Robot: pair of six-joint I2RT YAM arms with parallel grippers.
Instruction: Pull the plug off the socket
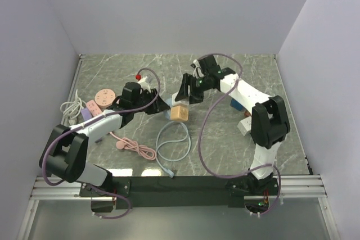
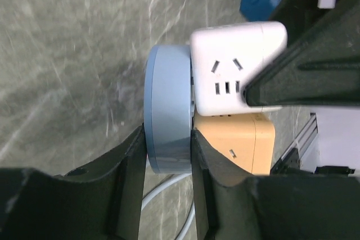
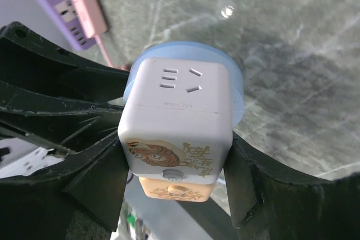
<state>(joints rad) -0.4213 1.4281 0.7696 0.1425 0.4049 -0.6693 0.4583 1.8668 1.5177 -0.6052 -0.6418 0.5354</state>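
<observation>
My left gripper holds the round blue socket. My right gripper will next pull to the right in the top view and let go of the white cube beside the blue cube.
A white cube socket [image 3: 177, 122] with a tiger picture sits against an orange cube socket [image 1: 180, 112] at the table's middle. A round light-blue socket [image 2: 169, 111] is pressed onto the white cube's side, and its light-blue cable [image 1: 171, 144] loops toward the near edge. My left gripper [image 2: 167, 145] is shut on the round blue socket's rim. My right gripper [image 3: 177, 167] is shut on the white cube's two sides. The two grippers meet in the top view, left [image 1: 160, 105] and right [image 1: 183, 91]. The round blue socket also shows behind the white cube in the right wrist view [image 3: 237, 91].
A purple power strip [image 1: 87, 114], a pink strip [image 1: 93, 107] and a round pink socket [image 1: 104, 96] lie at the left with a white cable [image 1: 70, 109]. A pink cable [image 1: 135, 147] lies in front. A blue cube [image 1: 236, 105] and a white block [image 1: 244, 126] lie right.
</observation>
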